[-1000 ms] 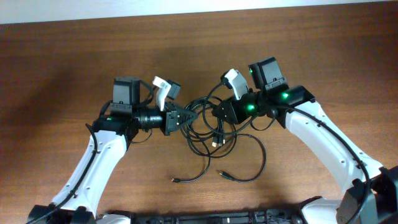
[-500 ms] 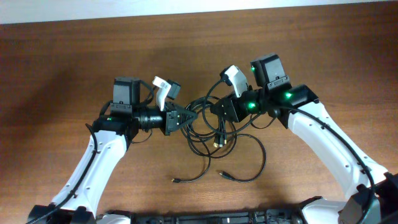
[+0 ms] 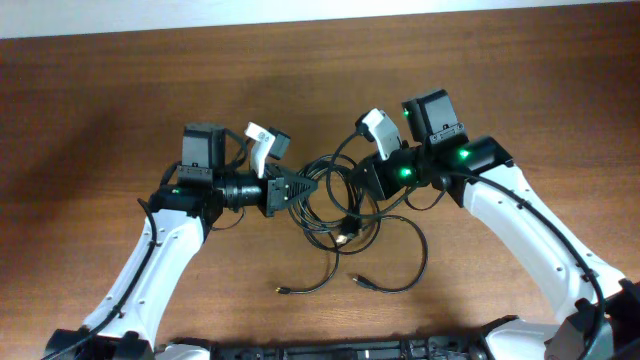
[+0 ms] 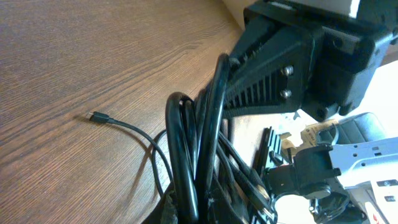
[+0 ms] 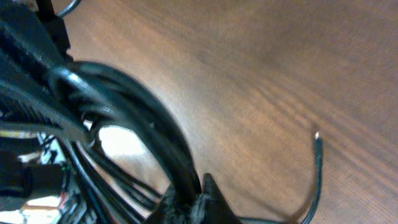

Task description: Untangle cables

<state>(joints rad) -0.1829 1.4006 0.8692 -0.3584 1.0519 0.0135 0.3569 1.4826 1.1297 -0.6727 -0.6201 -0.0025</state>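
My right gripper pulls toward the right in the overhead view next and releases a single cable over the bare wood there, since the cables bunch between both grippers.
The cables (image 3: 340, 215) are thin black cords tangled in loops at mid-table between my two arms. My left gripper (image 3: 306, 187) points right and is shut on several strands of the bundle (image 4: 186, 149). My right gripper (image 3: 352, 186) faces it from the right and is shut on a thick loop of the same cables (image 5: 155, 124). The two grippers are a short gap apart, with the tangle hanging between and below them. Two loose ends with small plugs (image 3: 283, 290) (image 3: 361, 281) lie on the wood nearer the front edge.
The brown wooden table (image 3: 520, 80) runs to a pale wall edge at the back. A loose plug end (image 4: 96, 116) lies on the wood to the left of the bundle. Another cord end (image 5: 318, 140) curves up at the right.
My right gripper has closed onto the cable loop and the tangle below it has shifted slightly. The left arm has held still with its grip unchanged.
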